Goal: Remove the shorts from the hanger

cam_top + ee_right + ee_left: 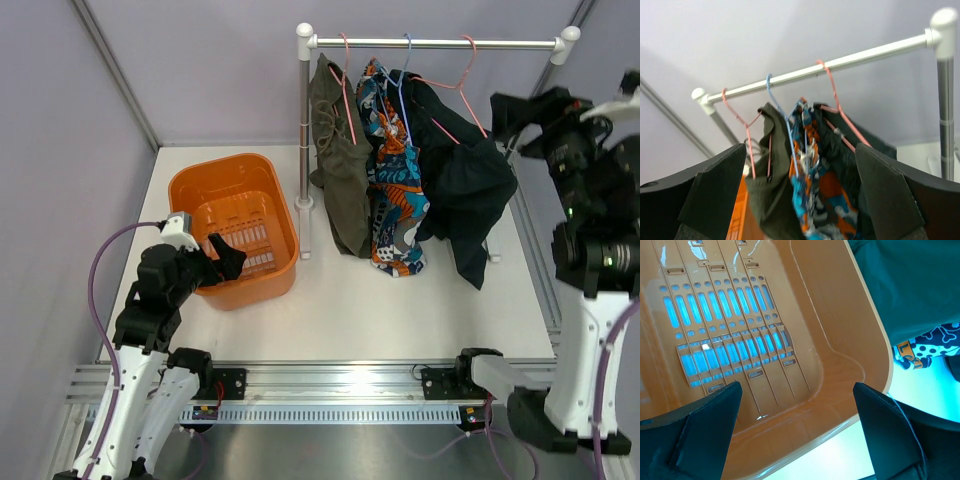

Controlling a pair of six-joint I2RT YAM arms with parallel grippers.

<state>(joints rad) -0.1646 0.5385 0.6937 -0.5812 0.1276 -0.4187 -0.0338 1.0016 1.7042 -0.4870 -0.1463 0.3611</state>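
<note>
The black shorts' pink hanger neck is to the left in the top view. My right gripper should next move its fingers across and close there, clear of the cloth.
Three pairs of shorts hang from a white rail: olive on a pink hanger, patterned blue-orange on a blue hanger, black on a pink hanger. My right gripper is open and empty, raised to the right of the black shorts, apart from them. Its wrist view faces the olive, patterned and black shorts between its open jaws. My left gripper is open and empty over the near part of the orange basket.
The basket holds nothing. The rack's left post stands between the basket and the shorts; its right post is near my right arm. Grey walls close in the table at the back and both sides.
</note>
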